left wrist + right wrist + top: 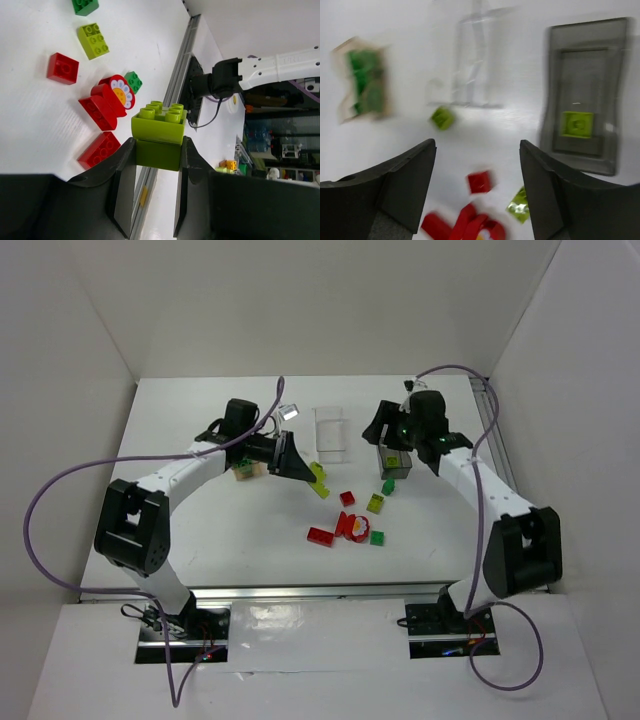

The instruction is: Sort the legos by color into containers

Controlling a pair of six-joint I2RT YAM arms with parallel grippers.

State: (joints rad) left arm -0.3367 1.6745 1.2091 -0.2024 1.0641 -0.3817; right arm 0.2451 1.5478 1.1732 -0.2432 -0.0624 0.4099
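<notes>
My right gripper needs to turn toward my left gripper and move onto the held lego's studded brick [320,488], as this lies to its left in the top view.
My left gripper [158,150] is shut on a yellow-green lego [159,131] of two stacked bricks; in the top view it [296,462] holds that lego [318,478] beside the orange-tan container [243,471], which holds dark green legos. My right gripper [477,160] is open and empty, above the table near the dark grey container [585,95], which holds one yellow-green lego [577,124]. The clear container [331,433] stands between the two. Loose red legos [321,536], a round red piece [120,92], and green [378,537] and yellow-green [375,503] legos lie at the table's middle.
White walls close in the table on three sides. A metal rail [320,592] runs along the near edge by the arm bases. Purple cables [60,490] loop from both arms. The right wrist view is motion-blurred.
</notes>
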